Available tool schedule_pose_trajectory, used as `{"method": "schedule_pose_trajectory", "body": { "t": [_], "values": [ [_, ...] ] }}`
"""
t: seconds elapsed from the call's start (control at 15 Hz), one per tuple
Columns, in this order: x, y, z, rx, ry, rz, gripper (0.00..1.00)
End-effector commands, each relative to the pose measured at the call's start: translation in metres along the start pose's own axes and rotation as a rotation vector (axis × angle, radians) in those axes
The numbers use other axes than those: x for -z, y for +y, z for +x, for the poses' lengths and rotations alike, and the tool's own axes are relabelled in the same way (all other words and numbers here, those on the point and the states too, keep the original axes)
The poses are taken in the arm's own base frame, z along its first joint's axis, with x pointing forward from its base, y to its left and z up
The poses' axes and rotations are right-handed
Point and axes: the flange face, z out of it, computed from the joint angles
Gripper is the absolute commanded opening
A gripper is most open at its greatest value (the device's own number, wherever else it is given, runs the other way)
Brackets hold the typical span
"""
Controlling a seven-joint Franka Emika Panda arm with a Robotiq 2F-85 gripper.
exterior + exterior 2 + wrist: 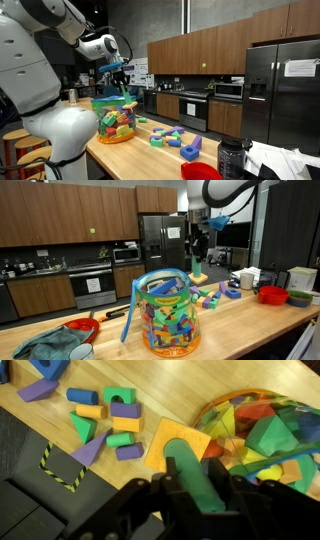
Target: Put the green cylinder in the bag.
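The robot's gripper should next move sideways over the bag's open top (268, 438) and let go of the green cylinder (185, 465), because the bag lies to the gripper's right in the wrist view.
In the wrist view my gripper (192, 482) is shut on the green cylinder (185, 465), a dark green foam rod that sticks out between the fingers. The see-through bag (262, 432), full of coloured blocks, lies just to the right of the cylinder's tip. Under the tip is an orange square block (160, 442). In both exterior views the gripper (118, 76) (197, 258) hangs above the counter. In one it is over the bag (116, 122). In the other it is behind the bag (168, 312), whose blue band runs round the top edge.
Loose foam blocks lie on the wooden counter (105, 418) (168, 138) (215, 297). A red bowl (200, 172) and a dark bottle (230, 158) stand near the counter's end. Another red bowl (82, 330) and a teal cloth (45, 345) lie beside the bag.
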Motion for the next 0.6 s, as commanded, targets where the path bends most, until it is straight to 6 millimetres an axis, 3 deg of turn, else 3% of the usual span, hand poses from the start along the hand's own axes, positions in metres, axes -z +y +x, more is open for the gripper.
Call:
{"method": "schedule_pose_trajectory", "body": {
  "t": [0.0, 0.53],
  "values": [
    [0.039, -0.014, -0.003, 0.0, 0.045, 0.057, 0.12],
    [0.104, -0.041, -0.001, 0.021, 0.162, 0.155, 0.12]
  ]
}}
